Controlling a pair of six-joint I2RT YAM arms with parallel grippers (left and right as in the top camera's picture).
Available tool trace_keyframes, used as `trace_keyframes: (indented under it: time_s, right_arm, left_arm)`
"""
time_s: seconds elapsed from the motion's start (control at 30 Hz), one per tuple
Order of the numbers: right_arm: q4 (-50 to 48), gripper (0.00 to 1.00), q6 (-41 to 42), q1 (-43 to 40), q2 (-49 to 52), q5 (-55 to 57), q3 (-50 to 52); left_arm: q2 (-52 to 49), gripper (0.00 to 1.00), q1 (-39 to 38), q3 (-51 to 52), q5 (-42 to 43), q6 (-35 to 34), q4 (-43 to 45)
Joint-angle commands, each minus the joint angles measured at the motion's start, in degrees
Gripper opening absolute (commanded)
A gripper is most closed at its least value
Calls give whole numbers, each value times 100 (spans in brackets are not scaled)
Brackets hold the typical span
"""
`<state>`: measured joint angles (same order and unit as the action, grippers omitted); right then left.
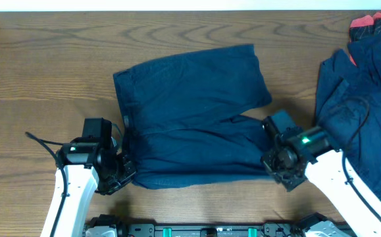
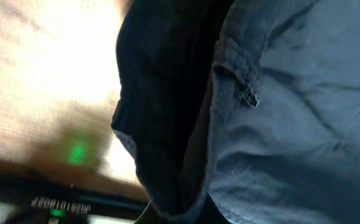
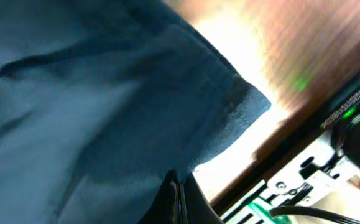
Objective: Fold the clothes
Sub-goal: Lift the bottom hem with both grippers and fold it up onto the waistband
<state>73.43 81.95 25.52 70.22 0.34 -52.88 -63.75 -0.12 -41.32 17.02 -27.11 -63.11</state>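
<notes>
The shorts still lie spread unfolded, so I next need to carry the waistband in my left gripper up and outward and let go of it over the shorts' far waist corner.
Dark navy shorts lie spread on the wooden table, waistband to the left and two legs to the right. My left gripper sits at the near left waist corner, shut on the waistband fabric, which bunches between its jaws. A belt loop shows beside it. At the near right my right gripper is shut on the hem of the nearer leg, the cloth pinched between the closed fingertips.
More navy clothes are heaped at the table's right side, beside the right arm. A red and black piece lies at the far right corner. The black and green base rail runs along the front edge.
</notes>
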Motion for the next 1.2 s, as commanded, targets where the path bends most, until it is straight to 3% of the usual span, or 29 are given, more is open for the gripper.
trace_keyframes:
  time_s: [0.0, 0.2, 0.43, 0.8, 0.97, 1.07, 1.17]
  right_arm:
    - [190, 1, -514, -74, -52, 822, -389]
    - [271, 1, -645, -74, -52, 894, -562]
    - [267, 1, -885, -76, -52, 1235, -671]
    - [498, 1, -1235, -76, -52, 1676, -1464]
    - [-9, 1, -1967, -76, -44, 1941, -1777]
    - [-704, 1, -2765, -81, 26, 1912, -1899]
    - [-1196, 1, -2894, -116, 136, 1943, -1956]
  left_arm:
    - [-22, 6, 33, -114, -258, 48, -144]
    - [-15, 6, 33, -114, -192, 55, -199]
    - [90, 6, 33, -225, 531, 184, -267]
    - [1425, 6, 33, -822, 527, 177, -868]
    - [1757, 6, 33, -828, 4, -44, -302]
    - [1672, 6, 33, -826, -483, -214, 398]
    - [1451, 6, 33, -826, -621, -214, 1200]
